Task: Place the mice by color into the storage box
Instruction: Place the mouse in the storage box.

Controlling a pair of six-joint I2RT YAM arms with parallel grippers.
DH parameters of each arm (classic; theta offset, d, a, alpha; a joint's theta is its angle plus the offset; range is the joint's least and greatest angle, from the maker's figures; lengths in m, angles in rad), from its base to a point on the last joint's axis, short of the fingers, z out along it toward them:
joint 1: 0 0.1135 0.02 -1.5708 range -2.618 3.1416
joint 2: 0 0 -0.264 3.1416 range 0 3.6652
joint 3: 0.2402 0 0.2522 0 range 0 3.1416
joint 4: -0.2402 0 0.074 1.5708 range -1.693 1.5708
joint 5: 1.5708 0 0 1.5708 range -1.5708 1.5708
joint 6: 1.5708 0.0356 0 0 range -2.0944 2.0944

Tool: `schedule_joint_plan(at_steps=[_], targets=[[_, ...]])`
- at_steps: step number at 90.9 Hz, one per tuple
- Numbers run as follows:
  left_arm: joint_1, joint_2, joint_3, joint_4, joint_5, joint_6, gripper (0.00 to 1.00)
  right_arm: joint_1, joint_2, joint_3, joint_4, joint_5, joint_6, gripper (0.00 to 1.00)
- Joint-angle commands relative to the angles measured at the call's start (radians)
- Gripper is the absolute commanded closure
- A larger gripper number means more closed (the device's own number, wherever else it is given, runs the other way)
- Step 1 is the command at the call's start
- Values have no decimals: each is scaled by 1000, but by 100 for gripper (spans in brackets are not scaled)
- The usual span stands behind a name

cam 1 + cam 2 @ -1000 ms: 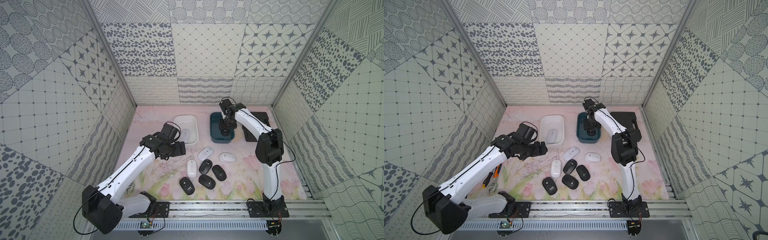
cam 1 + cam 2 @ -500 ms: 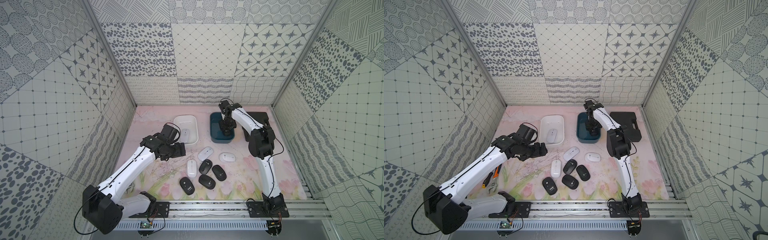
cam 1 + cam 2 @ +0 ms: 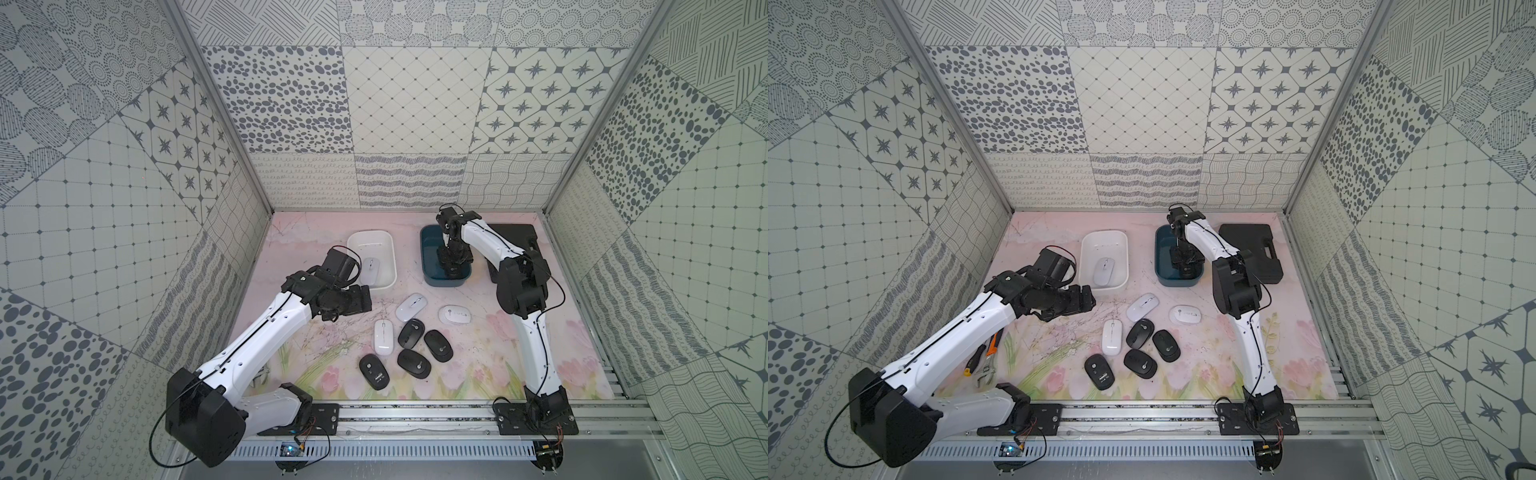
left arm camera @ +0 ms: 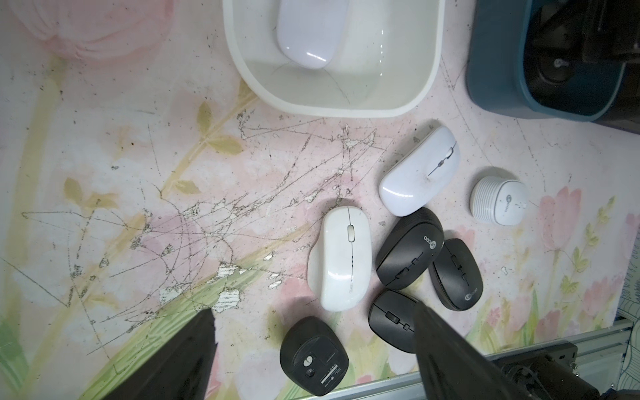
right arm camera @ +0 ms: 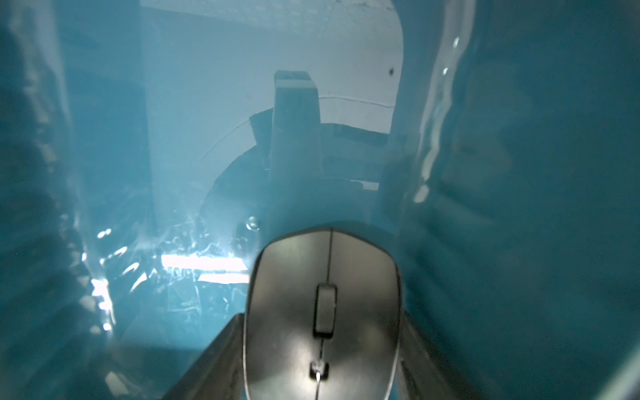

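Bare mat is on either side of the wheel end of the glossy white mouse (image 3: 384,335) (image 4: 346,254), so next I should move my open left gripper down toward the cluster, with a finger to each long side of the mouse.
My right gripper (image 5: 322,315) reaches down into the teal storage box (image 3: 428,257). A black mouse (image 5: 323,311) sits between its fingers (image 5: 221,346), which lie against both of the mouse's sides with no gap showing. The white storage box (image 3: 353,245) holds one white mouse (image 3: 371,266). My left gripper (image 4: 313,308) hangs open and empty over the mat, beside the white box's near corner. In front of the boxes lies a cluster of mice: three white (image 3: 383,336) (image 3: 411,306) (image 3: 455,314) and several black (image 3: 437,345), one of them upside down (image 4: 313,356).
A black hard case (image 3: 1250,245) lies right of the teal box, partly behind my right arm. Hand tools (image 3: 984,361) lie on the mat under my left arm. The metal rail (image 3: 415,409) runs along the front edge.
My right arm's elbow has swung in towards the teal box, while its gripper stayed inside the box with the black mouse. The left arm has not moved.
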Motion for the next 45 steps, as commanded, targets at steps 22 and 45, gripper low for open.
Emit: schedule_joint_plan(at_steps=[22,45], targets=[[-1,-21,-21,1,55,-60,6,0,-139,-29,71,-87,37,1],[-62,20,-38,-18,39,-94,5,15,-453,-208,223,-199,79,1]])
